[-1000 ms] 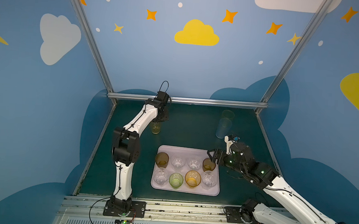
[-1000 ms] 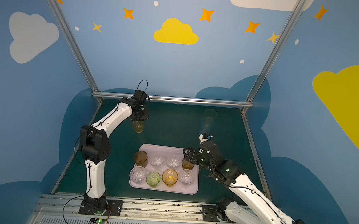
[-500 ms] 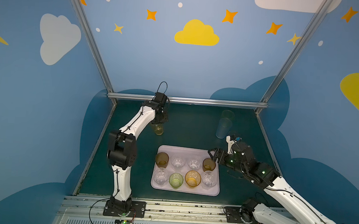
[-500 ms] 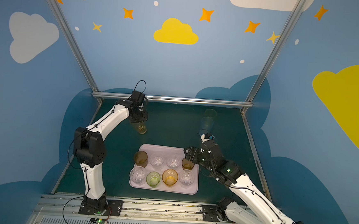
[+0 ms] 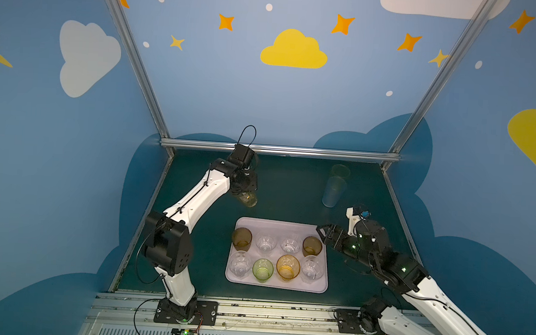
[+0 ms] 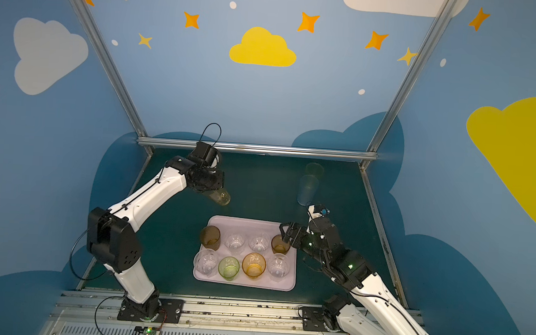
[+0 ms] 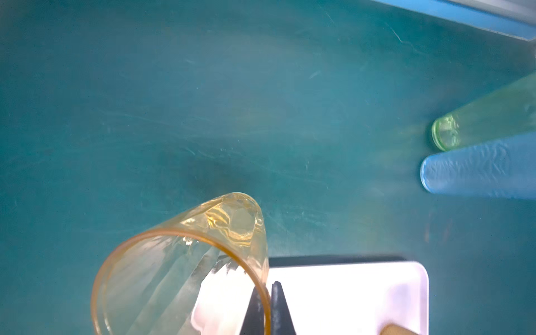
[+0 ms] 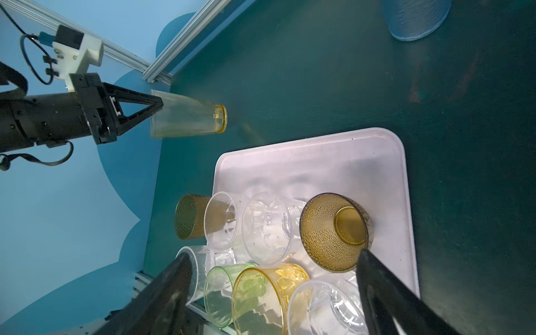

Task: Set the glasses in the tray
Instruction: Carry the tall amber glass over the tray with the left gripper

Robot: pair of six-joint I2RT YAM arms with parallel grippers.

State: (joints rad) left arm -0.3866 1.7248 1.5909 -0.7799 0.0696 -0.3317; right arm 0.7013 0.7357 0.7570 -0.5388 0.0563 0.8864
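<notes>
The tray's bare far strip lies below and back of my left gripper, so next I will move it back and down and release the yellow glass there.
My left gripper is shut on the rim of a tall yellow glass. It holds the glass tilted in the air just behind the far left corner of the lilac-pink tray. Several short glasses stand in the tray in two rows: brown, clear, green and amber. My right gripper hangs open at the tray's right side, beside the right-hand brown glass, with nothing between its fingers.
A tall pale blue glass and a tall green glass stand on the dark green table at the back right. Aluminium rails and blue walls close in the back and sides.
The left arm has carried the yellow glass from the back of the table forward and to the right, towards the tray. The right gripper has barely moved and stays open.
</notes>
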